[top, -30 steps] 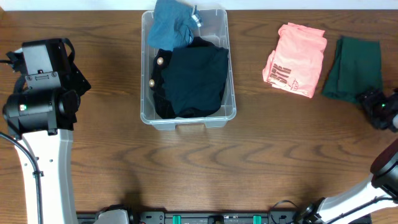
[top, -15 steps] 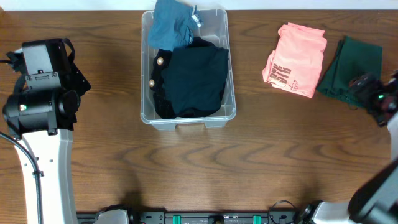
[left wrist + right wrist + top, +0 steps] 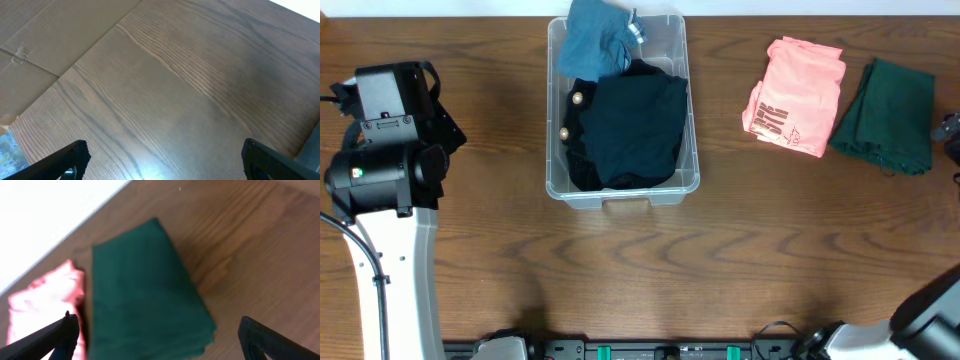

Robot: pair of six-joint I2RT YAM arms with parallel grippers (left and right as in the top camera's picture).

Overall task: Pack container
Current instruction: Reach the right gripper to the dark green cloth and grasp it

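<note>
My right gripper is to move down and to the left in the overhead view next, onto the green garment's near corner [image 3: 920,163], because that corner is clear of the pink garment [image 3: 794,95].
The clear container [image 3: 556,60] stands at the table's back centre. It holds a folded dark navy garment [image 3: 632,130] and a blue one [image 3: 592,40] at its far end. A folded pink garment [image 3: 794,95] and a folded dark green garment [image 3: 885,112] lie to its right. My right gripper [image 3: 165,342] is open above the green garment [image 3: 145,290]; it shows only at the overhead view's right edge [image 3: 952,132]. My left gripper [image 3: 165,162] is open and empty over bare wood at the far left.
The left arm's black wrist and white link [image 3: 385,150] stand at the table's left side. A cardboard surface [image 3: 45,30] lies beyond the table edge in the left wrist view. A white wall [image 3: 45,215] runs behind the table's back edge.
My right gripper has moved from over the green garment's right part out to the overhead view's right edge. The green garment shifted slightly. The left arm has not moved.
</note>
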